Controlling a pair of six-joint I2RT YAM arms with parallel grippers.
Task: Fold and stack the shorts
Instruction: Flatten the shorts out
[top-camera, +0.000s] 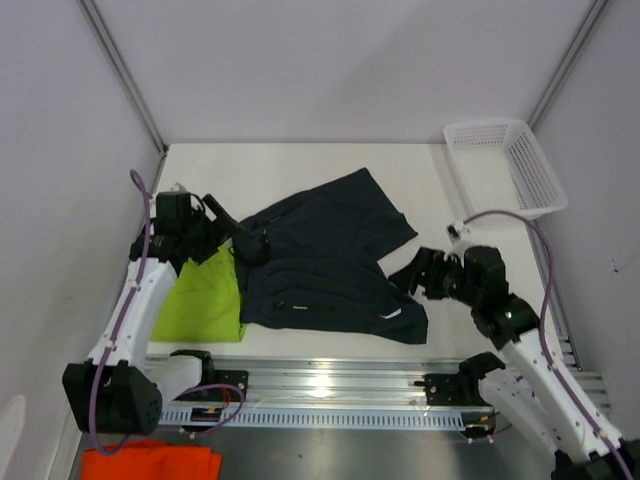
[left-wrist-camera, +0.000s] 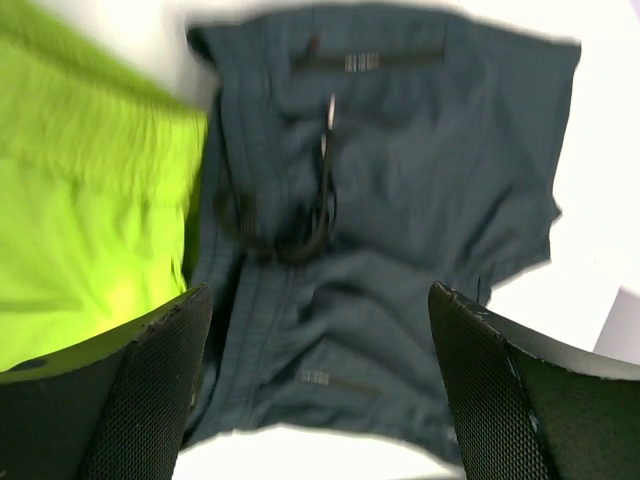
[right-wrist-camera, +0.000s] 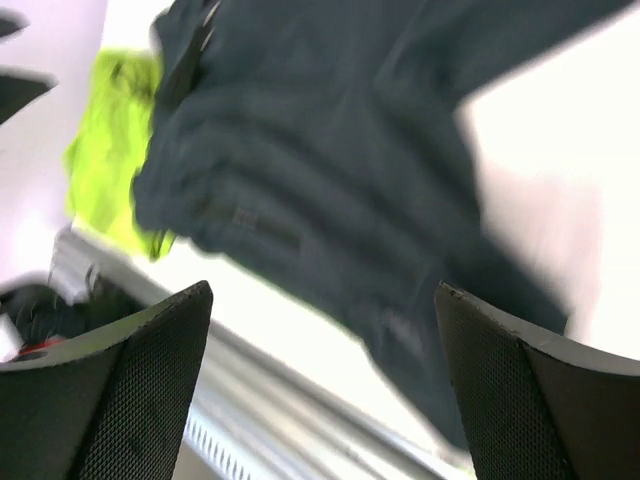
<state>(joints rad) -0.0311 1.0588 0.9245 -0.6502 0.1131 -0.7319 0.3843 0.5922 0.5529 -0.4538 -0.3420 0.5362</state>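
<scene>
The dark shorts' far corner (top-camera: 364, 175) sticks out over bare tabletop. My right gripper will move outward and down onto it next.
The dark navy shorts (top-camera: 325, 255) lie spread and rumpled in the middle of the table, waistband and drawstring toward the left; they also show in the left wrist view (left-wrist-camera: 400, 180) and the right wrist view (right-wrist-camera: 330, 150). The lime green shorts (top-camera: 205, 300) lie folded at the near left, partly under the dark pair's edge, and show in the left wrist view (left-wrist-camera: 90, 200) and the right wrist view (right-wrist-camera: 110, 160). My left gripper (top-camera: 228, 228) is open and empty, just left of the dark waistband. My right gripper (top-camera: 412, 276) is open and empty, just behind the dark pair's near right corner, by the gap between the legs.
A white plastic basket (top-camera: 505, 165) stands at the far right. An orange cloth (top-camera: 150, 462) lies off the table at the near left. A metal rail (top-camera: 330, 385) runs along the table's near edge. Walls close in the table on three sides.
</scene>
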